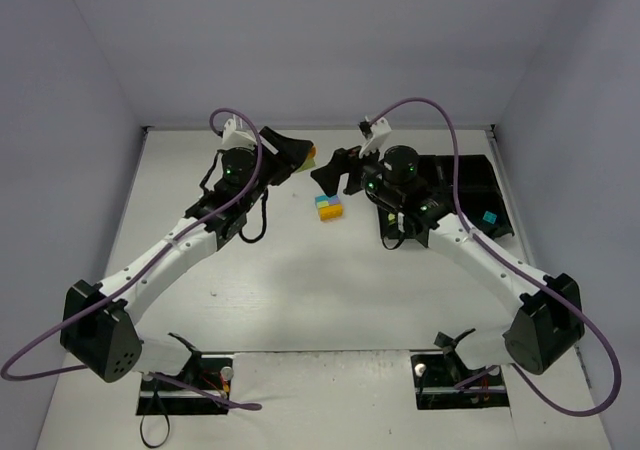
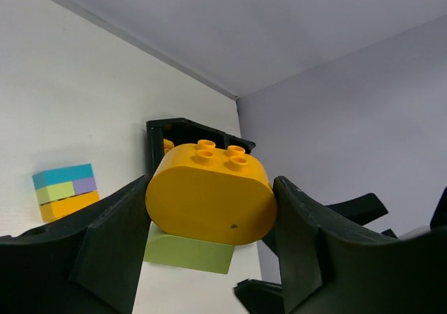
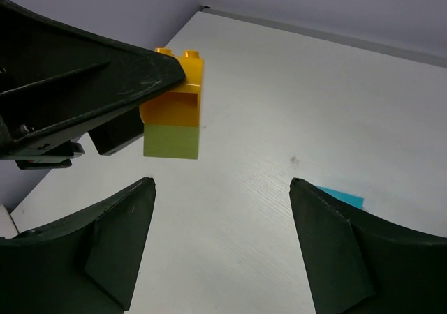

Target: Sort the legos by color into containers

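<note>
The yellow-green lego (image 1: 307,163) (image 3: 171,141) is to the left of my right gripper in the top view. I will move that way next, around the yellow-green lego's end, which is bare beneath the left gripper.
My left gripper (image 1: 298,154) is shut on a rounded orange lego (image 2: 209,192) that has a yellow-green lego (image 2: 188,252) stuck under it; the pair hangs above the table. Facing it from the right, my right gripper (image 3: 222,183) stands open and empty a little short of the pair (image 3: 172,108). A small stack of cyan, green, purple and orange legos (image 1: 328,208) sits on the table between the arms, also seen in the left wrist view (image 2: 65,190). The black containers (image 1: 470,185) lie at the far right under the right arm, with a cyan lego (image 1: 489,216) in a near compartment.
The white table ends in grey walls at the back and both sides. The right arm's wrist and purple cable (image 1: 440,120) hang over the tray. A cyan edge (image 3: 339,197) shows beside my right finger.
</note>
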Available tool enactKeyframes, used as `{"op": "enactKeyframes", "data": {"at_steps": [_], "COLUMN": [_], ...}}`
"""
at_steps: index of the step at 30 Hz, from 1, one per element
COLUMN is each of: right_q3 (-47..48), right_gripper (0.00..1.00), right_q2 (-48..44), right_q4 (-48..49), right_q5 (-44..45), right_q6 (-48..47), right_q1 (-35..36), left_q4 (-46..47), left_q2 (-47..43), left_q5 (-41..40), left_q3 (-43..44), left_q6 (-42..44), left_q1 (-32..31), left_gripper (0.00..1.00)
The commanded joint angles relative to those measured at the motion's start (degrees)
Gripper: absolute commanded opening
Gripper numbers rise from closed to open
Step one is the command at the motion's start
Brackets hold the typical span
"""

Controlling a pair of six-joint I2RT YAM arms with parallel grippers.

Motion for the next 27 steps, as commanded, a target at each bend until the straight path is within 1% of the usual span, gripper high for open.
{"op": "enactKeyframes", "data": {"at_steps": [1, 7, 10, 16, 17, 19, 20, 22, 23, 24, 25, 26, 27], "right_q3": [4.6, 7.1, 8.1, 9.7, 10.0, 10.2, 10.3, 10.3, 10.0, 9.8, 9.7, 9.3, 8.9], "right_gripper": [0.74, 0.73, 0.7, 0.59, 0.54, 0.48, 0.39, 0.26, 0.14, 0.08, 0.03, 0.0, 0.0], "right_q2": [1.3, 4.4, 5.4, 7.2, 7.3, 8.0, 8.1, 8.3, 8.2, 8.0, 8.0, 8.0, 7.3], "right_q4": [8.2, 9.9, 9.9, 9.8, 9.7, 9.4, 9.4, 9.2, 9.3, 9.2, 8.8, 7.9, 7.4], "right_q5": [-2.2, -3.1, -2.6, -2.2, -2.2, -2.1, -2.0, -1.8, -1.7, -1.5, -1.3, -1.0, -0.8], "right_q6": [-0.1, 0.5, 0.0, -0.9, -1.0, -1.5, -1.5, -1.7, -1.8, -2.0, -2.4, -2.9, -3.2], "right_q1": [1.7, 3.3, 3.7, 3.7, 3.7, 3.7, 3.7, 3.7, 3.7, 3.7, 3.7, 3.7, 3.7], "left_q4": [7.2, 8.8, 9.2, 9.6, 9.9, 9.9, 9.9, 9.9, 9.8, 9.7, 9.6, 9.5, 9.5], "left_q2": [-1.1, -1.1, -0.7, -0.7, -0.7, -0.7, -0.7, -0.7, -0.7, -0.7, -0.8, -0.9, -1.1], "left_q5": [-0.6, -0.6, -0.1, 0.2, 0.2, 0.1, 0.3, 0.3, 0.3, 0.3, 0.2, 0.0, -0.7], "left_q3": [2.6, 1.3, 1.4, 1.2, 1.1, 1.1, 1.0, 1.1, 0.8, 0.6, 0.5, 0.2, -0.3], "left_q6": [-2.5, -3.5, -3.4, -3.4, -3.5, -3.4, -3.3, -3.1, -3.1, -3.1, -3.2, -3.2, -3.0], "left_q1": [-0.4, -0.6, -0.6, -0.8, -0.8, -0.8, -0.8, -0.8, -0.8, -0.9, -0.9, -0.8, -0.8], "left_gripper": [0.0, 0.0, 0.0, 0.0, 0.0, 0.0, 0.0, 0.0, 0.0, 0.0, 0.0, 0.0, 0.0]}}
